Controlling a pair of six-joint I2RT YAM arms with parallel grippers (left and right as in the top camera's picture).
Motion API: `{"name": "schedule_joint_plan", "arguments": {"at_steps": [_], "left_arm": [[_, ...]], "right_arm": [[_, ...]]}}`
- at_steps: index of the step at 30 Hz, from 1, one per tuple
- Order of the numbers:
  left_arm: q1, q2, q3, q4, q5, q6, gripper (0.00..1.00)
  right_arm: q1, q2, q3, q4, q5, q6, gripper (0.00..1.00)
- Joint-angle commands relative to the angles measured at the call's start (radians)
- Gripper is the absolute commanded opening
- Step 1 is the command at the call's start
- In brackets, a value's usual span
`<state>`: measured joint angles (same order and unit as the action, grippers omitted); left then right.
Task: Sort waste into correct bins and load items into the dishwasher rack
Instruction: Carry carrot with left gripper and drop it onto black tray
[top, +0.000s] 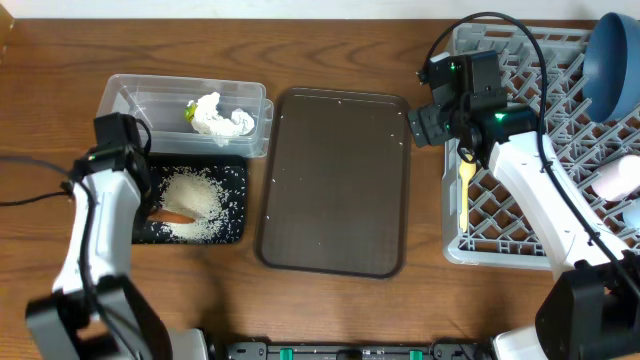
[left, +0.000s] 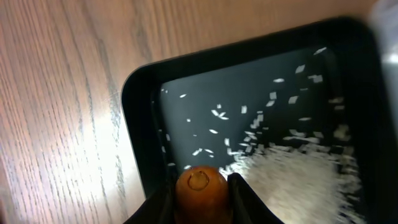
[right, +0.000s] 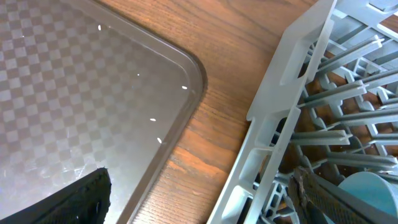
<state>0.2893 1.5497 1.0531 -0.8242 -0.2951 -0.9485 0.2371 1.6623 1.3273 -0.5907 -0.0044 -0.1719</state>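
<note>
To get the carrot piece beside the heaped rice (top: 172, 217), I will lower my left gripper into the black tray (top: 236, 175) first, then release the carrot piece.
My left gripper (left: 200, 194) is shut on the short orange carrot piece (left: 200, 185), low over the left end of the black tray (left: 140, 124). Loose rice (left: 298, 180) lies heaped in that tray (top: 236, 175). Behind it the clear tub (top: 130, 95) holds crumpled tissue (top: 218, 118) and a yellow-green wrapper (top: 189, 110). The grey rack (top: 520, 240) at the right carries a dark blue bowl (top: 612, 60), a pink cup (top: 618, 180) and a pale yellow spoon (top: 466, 185). My right gripper (top: 432, 125) is open over the rack's left wall (right: 292, 81), nothing between its fingers.
The dark brown serving tray (top: 335, 180) lies between the bins and the rack, with a few rice grains on it (right: 74, 93). A light blue item (right: 367, 193) shows inside the rack under my right gripper. Cables run over the rack's back.
</note>
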Motion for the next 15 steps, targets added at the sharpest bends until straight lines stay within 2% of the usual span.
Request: {"name": "schedule_joint_plan", "arguments": {"at_steps": [1,11,13,15], "left_arm": [[0.004,0.066,-0.009,0.014,-0.021,0.014,0.08],[0.004,0.181,-0.009,0.067,-0.021,0.059,0.10],[0.004,0.180,-0.008,0.069,-0.021,0.066,0.13],[0.004,0.180,-0.008,0.074,-0.020,0.099,0.22]], "right_arm": [[-0.008,0.000,-0.001,-0.002,0.004,0.014,0.91],[-0.008,0.000,-0.001,-0.005,0.003,0.015,0.91],[-0.008,0.000,-0.001,-0.005,0.003,0.021,0.91],[-0.008,0.000,-0.001,-0.005,0.003,0.022,0.91]]}}
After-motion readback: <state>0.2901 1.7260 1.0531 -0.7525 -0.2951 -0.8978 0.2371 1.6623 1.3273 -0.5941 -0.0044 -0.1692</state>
